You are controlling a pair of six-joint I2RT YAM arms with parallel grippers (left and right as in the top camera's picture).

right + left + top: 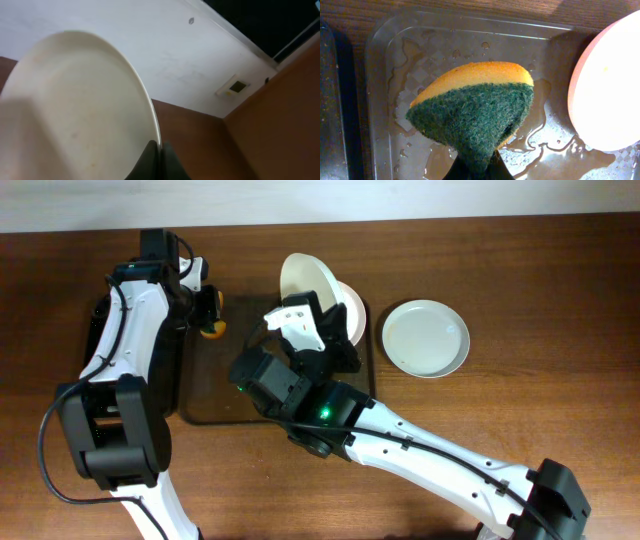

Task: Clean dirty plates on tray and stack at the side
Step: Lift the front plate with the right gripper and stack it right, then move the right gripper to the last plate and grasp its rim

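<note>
I will turn the tilted plate flat with my right gripper next, then lower it onto the table's white plate (426, 339), which is already set aside for stacking.
My left gripper (205, 310) is shut on a yellow and green sponge (475, 105), held over the left part of the wet clear tray (395, 60). My right gripper (159, 150) is shut on the rim of a white plate (75, 110), which it holds tilted up on edge above the tray's right end (305, 280). Another white plate (352, 315) lies flat in the tray beneath it. A clean white plate (425, 337) lies on the table to the right of the tray.
A dark tray (165, 370) lies on the table left of the clear tray. The right arm (400, 445) stretches across the front of the table. Water pools on the clear tray's floor (555, 145).
</note>
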